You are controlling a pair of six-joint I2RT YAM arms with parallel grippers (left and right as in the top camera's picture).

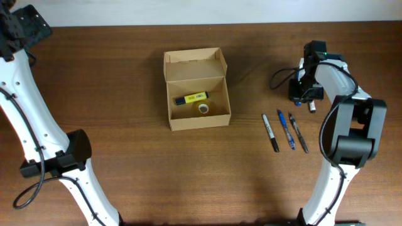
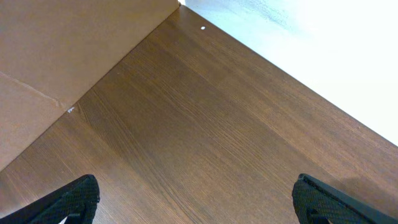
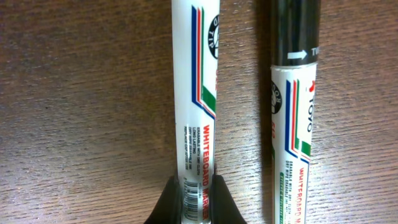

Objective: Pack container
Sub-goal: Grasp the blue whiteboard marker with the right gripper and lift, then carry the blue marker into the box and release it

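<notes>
The robot's right gripper should go up, swing to the left in the overhead view and go down to release the marker across the yellow highlighter, inside the open box.
The container, an open tan cardboard box with its lid flap standing up at the back, sits at the table's middle. A yellow highlighter and a small tape roll lie inside. My right gripper is low over the table, right of the box. In the right wrist view it is shut on a white whiteboard marker that rests against the wood. A second whiteboard marker with a black cap lies parallel beside it. My left gripper is open and empty at the far left corner; its wrist view shows mostly bare wood.
Three pens lie side by side right of the box: a black-capped one, a blue one and a dark one. A brown panel and the table's far edge show in the left wrist view.
</notes>
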